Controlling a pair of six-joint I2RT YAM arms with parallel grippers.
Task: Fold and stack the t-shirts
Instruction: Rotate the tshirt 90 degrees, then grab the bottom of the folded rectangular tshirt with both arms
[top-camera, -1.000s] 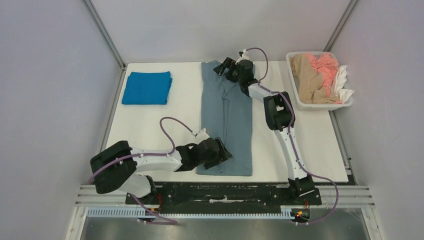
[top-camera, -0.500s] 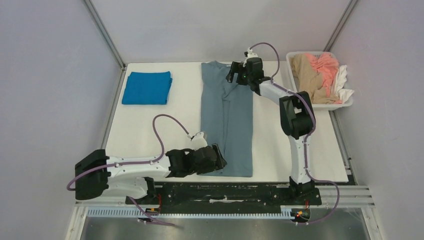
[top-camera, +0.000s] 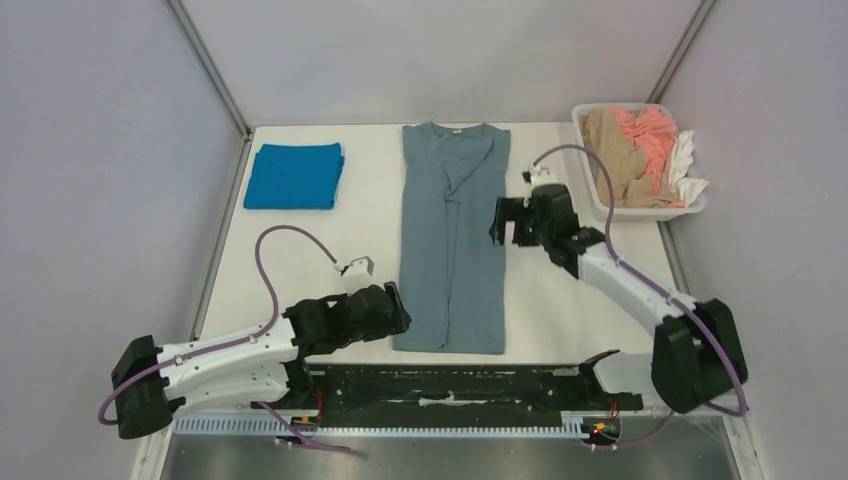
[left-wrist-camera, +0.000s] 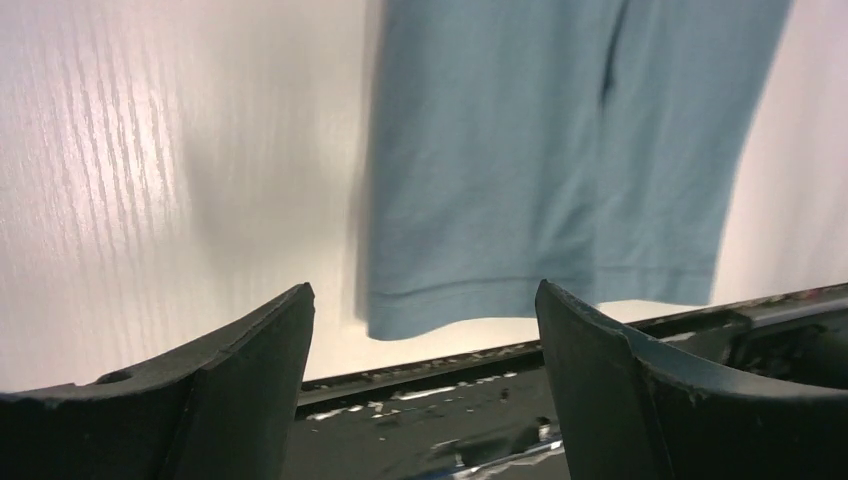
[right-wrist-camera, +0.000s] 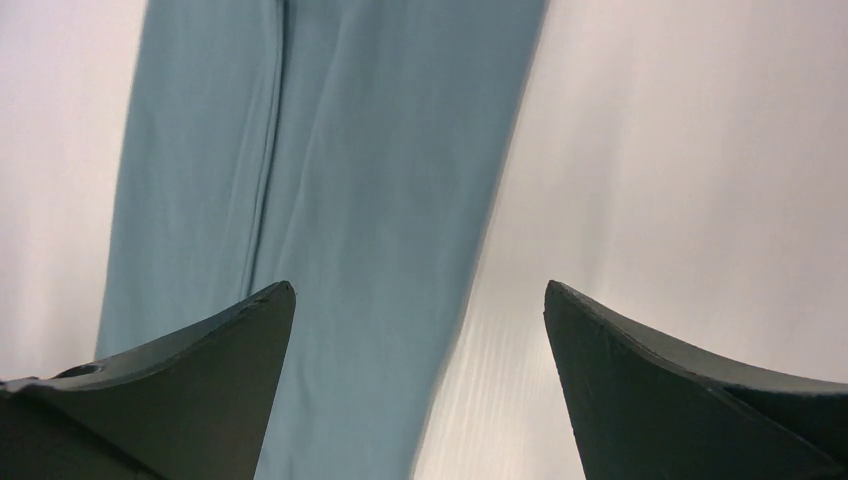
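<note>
My left gripper's open fingers ease down and slightly back next around the grey-blue t-shirt's nearest hem corner (top-camera: 399, 346) (left-wrist-camera: 382, 325), which lies below the gripper, between the fingers.
The grey-blue t-shirt (top-camera: 452, 240) lies flat in the middle of the table, folded into a long narrow strip with its round neck at the far end. The cobalt blue t-shirt (top-camera: 294, 176) lies folded at the far left. My left gripper (top-camera: 397, 312) is open and empty just left of the strip's near hem, which shows in the left wrist view (left-wrist-camera: 540, 200). My right gripper (top-camera: 497, 220) is open and empty above the strip's right edge, which shows in the right wrist view (right-wrist-camera: 330, 200).
A white basket (top-camera: 592, 192) with tan, pink and white clothes stands at the far right. A black rail (top-camera: 450, 385) runs along the table's near edge. Grey walls close in both sides.
Both grippers have let go of the grey-blue t-shirt. The left one drew back left off the near hem. The right one came from the collar down to the strip's right edge.
</note>
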